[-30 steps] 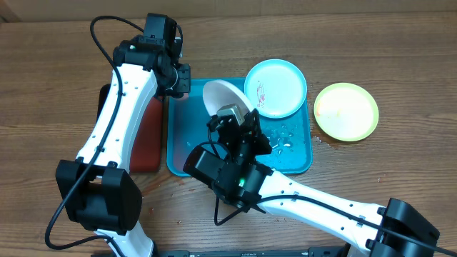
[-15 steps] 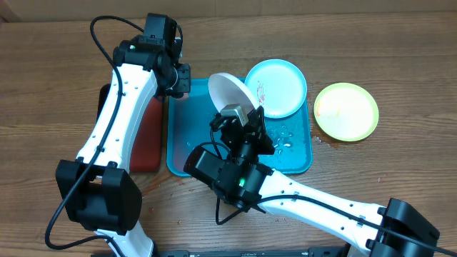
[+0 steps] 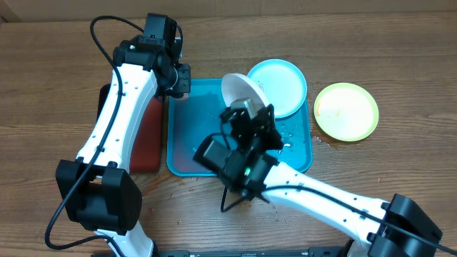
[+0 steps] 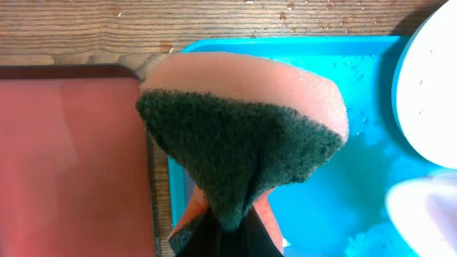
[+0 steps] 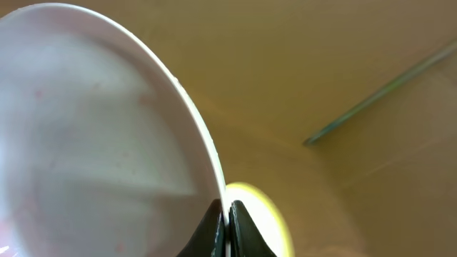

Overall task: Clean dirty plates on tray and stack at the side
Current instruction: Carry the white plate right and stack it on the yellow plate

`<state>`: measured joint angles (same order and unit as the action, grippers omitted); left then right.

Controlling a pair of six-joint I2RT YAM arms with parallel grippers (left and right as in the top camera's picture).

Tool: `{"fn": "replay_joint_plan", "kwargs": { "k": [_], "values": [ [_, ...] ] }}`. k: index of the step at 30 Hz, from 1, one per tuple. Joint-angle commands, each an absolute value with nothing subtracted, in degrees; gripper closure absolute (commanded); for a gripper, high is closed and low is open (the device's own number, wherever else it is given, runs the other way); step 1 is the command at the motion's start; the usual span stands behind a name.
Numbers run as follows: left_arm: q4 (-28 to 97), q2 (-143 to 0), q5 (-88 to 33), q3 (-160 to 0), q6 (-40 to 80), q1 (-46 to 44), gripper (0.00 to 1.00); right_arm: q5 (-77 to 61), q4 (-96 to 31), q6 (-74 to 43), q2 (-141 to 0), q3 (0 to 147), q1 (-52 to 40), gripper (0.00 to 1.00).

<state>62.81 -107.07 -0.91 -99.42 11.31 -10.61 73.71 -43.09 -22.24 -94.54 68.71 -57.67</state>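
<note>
Next I will move my right gripper off the tray, level the tilted white plate and lower and release it upon the yellow-green plate (image 3: 346, 111) (image 5: 259, 212), which lies beside the tray.
My right gripper (image 3: 251, 107) is shut on the rim of the white plate (image 3: 243, 91) and holds it tilted on edge above the turquoise tray (image 3: 193, 135). In the right wrist view the white plate (image 5: 100, 135) fills the left side, pinched between the jaws (image 5: 227, 214). The pale blue plate (image 3: 282, 84) with red smears lies at the tray's back right corner. The yellow-green plate (image 3: 346, 111) lies on the table right of the tray. My left gripper (image 4: 228, 228) is shut on an orange-and-green sponge (image 4: 243, 135) over the tray's back left corner (image 4: 214, 46).
A red black-rimmed tray (image 3: 146, 135) lies left of the turquoise tray, also in the left wrist view (image 4: 71, 157). Soap suds and water (image 3: 289, 135) sit on the turquoise tray's right side. Water drops dot the wood behind the tray.
My right gripper has carried the white plate to the right, toward the pale blue plate, tilting it more on edge. The left arm with the sponge has not moved.
</note>
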Motion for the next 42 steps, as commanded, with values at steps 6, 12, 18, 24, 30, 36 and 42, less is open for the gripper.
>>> {"fn": "replay_joint_plan", "kwargs": {
  "k": [6,12,18,24,30,36,42],
  "values": [
    [63.02,-107.9,-1.5,-99.11,11.81,-10.57,0.96,20.08,-43.24,-25.32,-92.62,70.22,-50.15,0.96],
    [63.02,-107.9,-1.48,-99.11,11.81,-10.57,0.96,0.23,-43.24,-25.54,-87.77,70.26,-33.69,0.96],
    [63.05,-107.9,-1.32,-99.11,11.81,-10.57,0.96,-12.23,-45.23,-27.42,-85.23,70.24,-11.05,0.96],
    [63.02,-107.9,-1.34,-99.11,11.81,-10.57,0.96,-10.59,-47.46,-28.75,-86.32,68.12,7.42,0.96],
    [63.02,-107.9,-1.34,-99.11,11.81,-10.57,0.96,-5.78,-46.78,-28.51,-89.36,64.86,17.72,0.96],
    [63.02,-107.9,-1.37,-99.11,11.84,-10.57,0.96,-2.94,-43.7,-28.56,-92.07,61.52,19.68,0.96],
    [63.02,-107.9,-1.37,-99.11,11.84,-10.57,0.96,0.4,-40.01,-28.56,-95.02,59.99,19.68,0.95]
  ]
}}
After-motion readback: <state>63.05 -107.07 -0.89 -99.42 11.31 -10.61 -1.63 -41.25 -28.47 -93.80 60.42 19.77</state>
